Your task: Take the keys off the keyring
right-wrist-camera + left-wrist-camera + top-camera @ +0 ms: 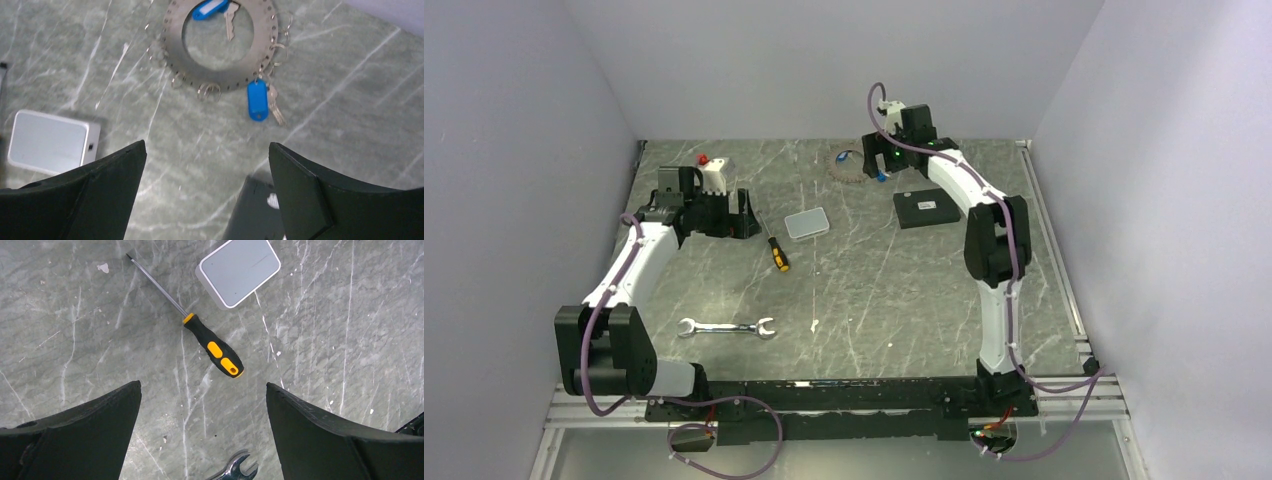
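My right gripper is to go down and to the left in the top view first, to get onto the keyring's near rim [857, 180] [208, 88], where wire loops stick out.
The keyring [218, 83] is a flat grey metal ring with small holes and wire loops round its rim, lying on the table at the back [833, 166]. Two keys with blue tags hang from it: one [257, 100] outside the near rim, one [210, 9] over the ring's hole. My right gripper [206, 145] hovers open just short of the ring [876, 160], nothing between its fingers. My left gripper [203, 385] is open too, empty, over bare table at the left [742, 215], far from the ring.
A yellow-and-black screwdriver [212, 345] [778, 253] and a white box [239, 271] [807, 223] lie mid-table. A silver wrench [726, 327] [237, 470] is nearer the front. A black box [927, 208] [255, 210] sits under the right gripper's right finger.
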You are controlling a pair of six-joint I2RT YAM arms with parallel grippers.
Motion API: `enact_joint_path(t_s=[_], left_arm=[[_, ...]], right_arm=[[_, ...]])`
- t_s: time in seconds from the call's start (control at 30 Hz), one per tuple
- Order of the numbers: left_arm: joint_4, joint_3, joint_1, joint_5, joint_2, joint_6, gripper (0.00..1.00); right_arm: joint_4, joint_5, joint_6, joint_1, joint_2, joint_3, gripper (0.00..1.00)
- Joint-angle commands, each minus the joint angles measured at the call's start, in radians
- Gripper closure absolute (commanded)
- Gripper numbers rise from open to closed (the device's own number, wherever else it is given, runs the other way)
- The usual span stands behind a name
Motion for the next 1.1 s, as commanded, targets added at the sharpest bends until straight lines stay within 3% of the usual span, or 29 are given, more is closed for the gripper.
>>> enact_joint_path(t_s=[0.0, 0.5, 0.93, 1.07], left_arm=[[0.029, 0.003, -0.001, -0.001, -0.028, 0.000, 0.00], [0.034, 0.012, -0.002, -0.029, -0.024, 0.006, 0.00], [0.028, 0.025, -0.002, -0.040, -0.044, 0.006, 0.00], [0.027, 0.028, -0.002, -0.038, -0.044, 0.003, 0.01]], right_arm=[[0.019, 0.042, 0.047, 0.014, 0.082, 0.158, 0.04], [0.020, 0.103, 0.045, 0.080, 0.295, 0.354, 0.26], [0.063, 0.160, 0.047, 0.087, 0.346, 0.320, 0.47], [0.071, 0.165, 0.050, 0.088, 0.357, 0.311, 0.49]])
